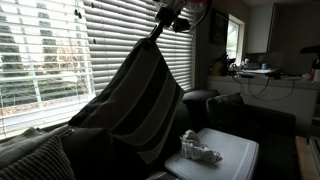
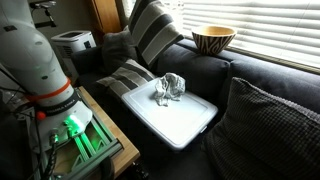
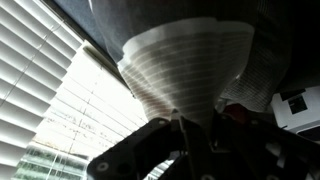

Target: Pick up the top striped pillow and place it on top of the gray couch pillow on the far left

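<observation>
My gripper needs to move along the blinds toward the gray couch pillow [image 1: 35, 160] next and release the fabric there, as the striped pillow [image 1: 140, 100] still hangs apart from that pillow.
The top striped pillow [image 1: 140, 100] hangs in the air by one corner, with broad dark grey and cream stripes. It also shows in an exterior view [image 2: 152, 30] and fills the wrist view [image 3: 190, 60]. My gripper [image 1: 172, 20] is high up in front of the blinds, shut on the pillow's corner; the wrist view shows the fabric pinched between the fingers [image 3: 185, 130]. The gray couch pillow [image 1: 35, 160], ribbed and dark, lies on the couch's near end, apart from the hanging pillow. It also shows in an exterior view [image 2: 270, 120].
A second striped pillow [image 2: 130, 76] lies on the couch below the lifted one. A white tray [image 2: 185, 125] holds a crumpled white cloth with a dark pattern [image 2: 170, 88]. A wooden bowl [image 2: 213, 38] stands on the couch back by the blinds. The robot base [image 2: 52, 126] is nearby.
</observation>
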